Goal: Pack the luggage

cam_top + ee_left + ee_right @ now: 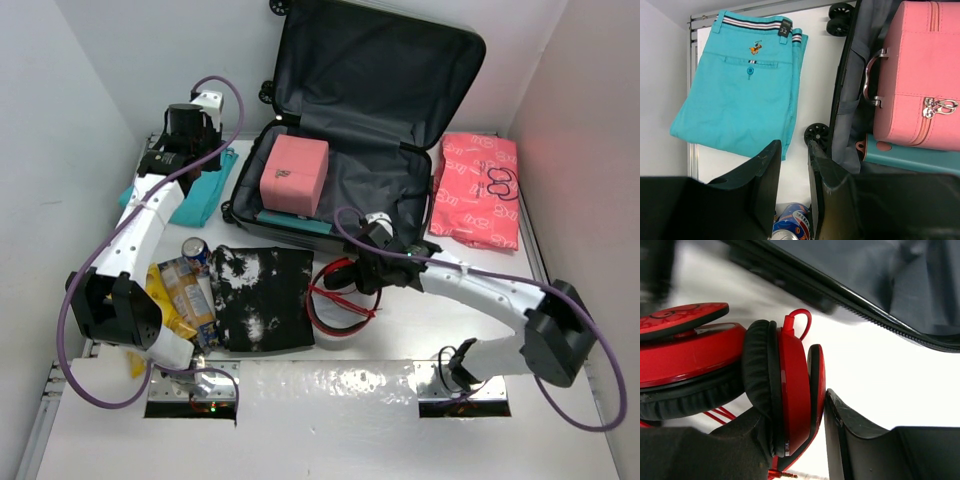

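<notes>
The red headphones point(338, 297) rise outward over the case's near edge in my right gripper next, then go down and come free beside the pink pouch, where the lining lies empty.
The luggage point(372, 72) lies open at the back centre, with its dark grey lining showing and its lid propped up. In it sits a pink boxy pouch point(293, 173) on a teal flat item point(300, 221). My right gripper point(357, 268) is shut on one earcup of the red headphones point(338, 297), lifted above the table just in front of the case; the wrist view shows the earcup point(792, 390) clamped between the fingers. My left gripper point(178, 152) is open and empty, held above the folded teal shorts point(205, 195), which also show in the left wrist view point(740, 95).
A black-and-white tie-dye shirt point(262, 297), a soda can point(195, 249) and yellow snack bags point(175, 300) lie front left. A pink packet point(478, 190) lies right of the case. The case's wheels point(816, 134) are beside the shorts. White walls enclose the table.
</notes>
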Robot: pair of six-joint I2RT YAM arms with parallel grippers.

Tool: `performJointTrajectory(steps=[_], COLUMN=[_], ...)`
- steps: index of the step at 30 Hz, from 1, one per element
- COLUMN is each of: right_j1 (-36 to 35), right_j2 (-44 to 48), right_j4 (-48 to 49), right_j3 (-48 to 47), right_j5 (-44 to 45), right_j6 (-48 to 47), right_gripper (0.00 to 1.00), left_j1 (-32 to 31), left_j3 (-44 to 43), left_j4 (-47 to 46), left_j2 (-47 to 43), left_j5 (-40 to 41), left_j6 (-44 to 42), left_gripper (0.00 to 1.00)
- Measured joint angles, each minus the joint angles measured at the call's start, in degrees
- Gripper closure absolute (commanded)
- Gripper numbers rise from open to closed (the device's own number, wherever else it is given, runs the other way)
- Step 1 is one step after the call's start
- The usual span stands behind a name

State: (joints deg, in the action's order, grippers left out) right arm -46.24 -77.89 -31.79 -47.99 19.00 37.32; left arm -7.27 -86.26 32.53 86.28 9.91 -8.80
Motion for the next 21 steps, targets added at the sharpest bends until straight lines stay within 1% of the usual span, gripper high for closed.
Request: performJointTrajectory(steps=[3,6,9,11,13,15,17,21], right_j1=[-0.02,-0.02,0.09,1.16,4.33,9.62,14.99,23.23], right_j2=[2.19,2.54,1.68,-0.90,-5.05,-9.79,-14.12,-23.76], right_j4=[-3.82,-8.00,-11.74,-15.34,-16.31,-15.72,-14.34,-14.45], right_j3=[-4.68,-12.92,-24.17,-34.36,-44.98,-52.78,-56.65,-60.35], right_j5=[-2.49,-4.66,-4.66,-4.48,-4.57,-4.66,-4.09,-4.57], right_j6=[-1.33,-2.95,-5.33,-7.91,-10.75,-13.09,-15.50,-18.71], right_gripper=[1.00,1.00,1.00,1.00,1.00,1.00,1.00,1.00], left_j1=[0.07,0.28,0.70,1.11,1.51,1.95,2.25,2.80], left_j3=[0.02,0.02,0.02,0.02,0.02,0.02,0.02,0.04], left_j4=[0.00,0.02,0.02,0.04,0.02,0.11,0.15,0.26], left_j2=[0.00,0.00,0.00,0.00,0.00,-0.02,-0.13,-0.68], left_j5=[0.04,0.09,0.11,0.15,0.22,0.26,0.42,0.83], left_j6=[-0.04,-0.02,-0.02,-0.02,0.00,-0.02,-0.02,-0.26], left_gripper=[0.74,0.74,0.74,0.73,0.73,0.73,0.73,0.73])
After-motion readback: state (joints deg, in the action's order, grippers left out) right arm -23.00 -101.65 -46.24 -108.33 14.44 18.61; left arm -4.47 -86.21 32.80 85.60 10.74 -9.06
